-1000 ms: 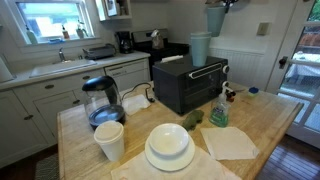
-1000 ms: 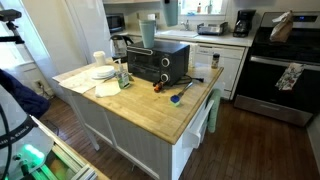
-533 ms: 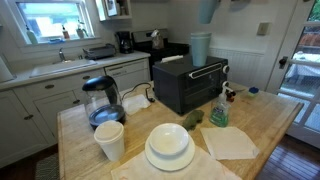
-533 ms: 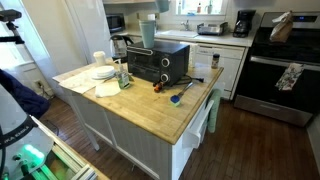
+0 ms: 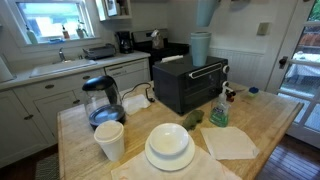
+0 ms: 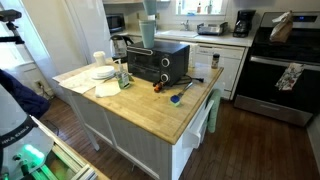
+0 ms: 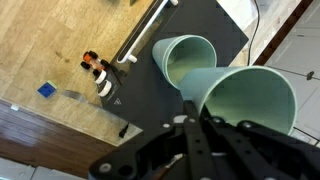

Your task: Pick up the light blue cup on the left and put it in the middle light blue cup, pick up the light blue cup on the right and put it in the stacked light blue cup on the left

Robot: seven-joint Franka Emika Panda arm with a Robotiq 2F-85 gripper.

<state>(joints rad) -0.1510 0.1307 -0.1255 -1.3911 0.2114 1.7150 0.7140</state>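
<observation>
The standing cup is upright and already has another cup nested inside it. Next I will lower the cup in my gripper toward the stacked cups' opening (image 7: 190, 59) and inside, then let go of the held cup's rim.
My gripper (image 7: 193, 122) is shut on the rim of a light blue cup (image 7: 252, 100) and holds it high above the black toaster oven (image 7: 190, 105). In both exterior views only the lower part of the held cup shows at the top edge (image 5: 207, 10) (image 6: 150, 6). A second light blue cup (image 5: 200, 47) (image 6: 148, 33) stands upright on top of the toaster oven; in the wrist view it (image 7: 183, 60) lies just beside and below the held cup. The third cup cannot be told apart.
On the wooden island stand the toaster oven (image 5: 188, 87), a glass kettle (image 5: 101, 100), a white paper cup (image 5: 109, 140), stacked white plates (image 5: 169, 147), a pump bottle (image 5: 219, 107) and a napkin (image 5: 230, 142). A stove (image 6: 280, 70) stands beyond the island.
The gripper has risen with the held cup, which now shows only partly at the top edge of the exterior views. The cup on the toaster oven has not moved.
</observation>
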